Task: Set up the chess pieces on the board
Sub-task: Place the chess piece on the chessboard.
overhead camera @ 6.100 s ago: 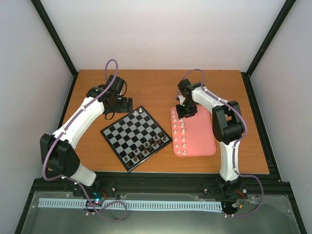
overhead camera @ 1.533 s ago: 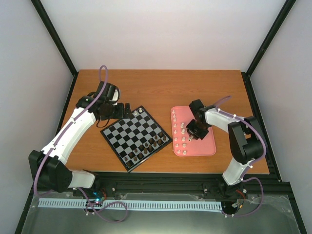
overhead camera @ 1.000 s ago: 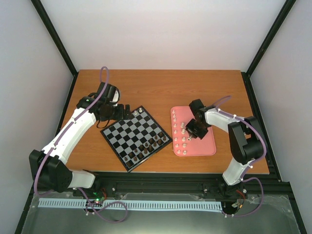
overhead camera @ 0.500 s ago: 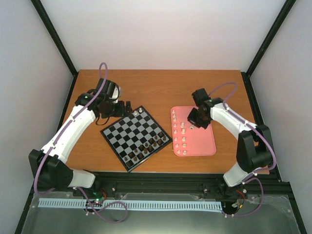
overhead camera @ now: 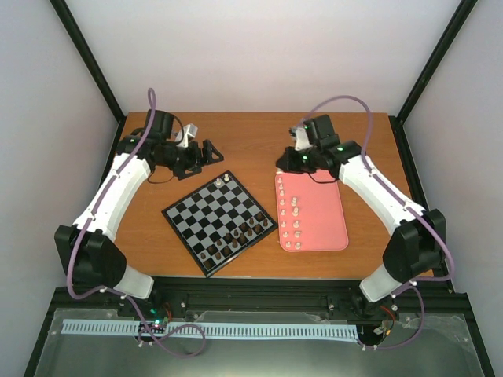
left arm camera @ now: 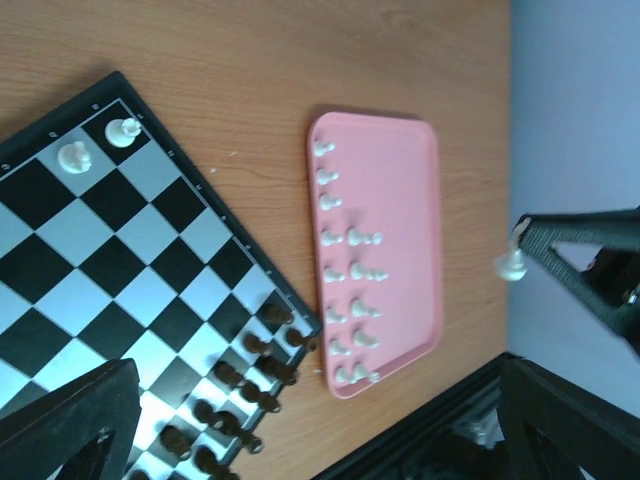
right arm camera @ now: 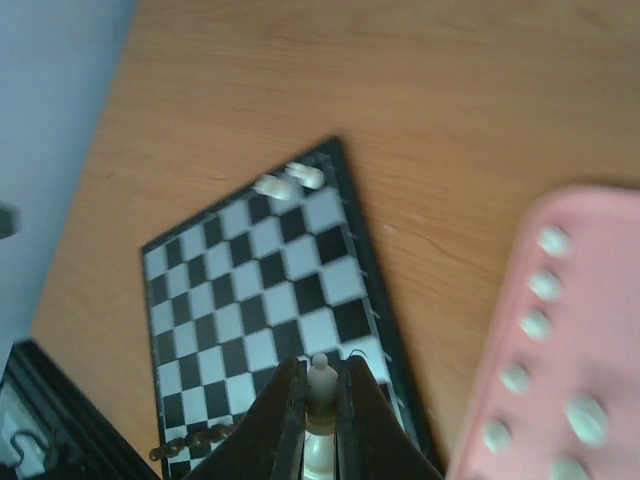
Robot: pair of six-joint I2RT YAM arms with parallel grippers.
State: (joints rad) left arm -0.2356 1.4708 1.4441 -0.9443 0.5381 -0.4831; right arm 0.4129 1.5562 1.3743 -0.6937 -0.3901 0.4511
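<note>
The board's tray-side squares are below and to the left in the top view, so next I will lower my right gripper that way and release the white piece.
The board (overhead camera: pixel 218 222) lies left of the table's middle, toward the front, with two cream-white pieces (overhead camera: pixel 223 181) at its far corner. Several more white pieces (overhead camera: pixel 292 216) stand in rows on the pink tray (overhead camera: pixel 326 212). My right gripper (overhead camera: pixel 288 160) hangs above the tray's far left corner. It is shut on a white piece (right arm camera: pixel 320 380), with the board (right arm camera: pixel 250 280) below it. My left gripper (overhead camera: pixel 208 151) is open and empty, above the table behind the board. Its fingers (left arm camera: pixel 70 430) stand wide apart, with the board (left arm camera: pixel 100 280) and tray (left arm camera: pixel 410 220) in its wrist view.
Dark brown pieces (overhead camera: pixel 236 239) fill the board's near side, also in the left wrist view (left arm camera: pixel 240 390). A black frame rail (overhead camera: pixel 275 287) runs along the table's near edge. Walls close in the back and sides.
My right gripper has lifted off the tray with a white piece and moved back and left. My left gripper has drawn back and up, away from the board's far corner.
</note>
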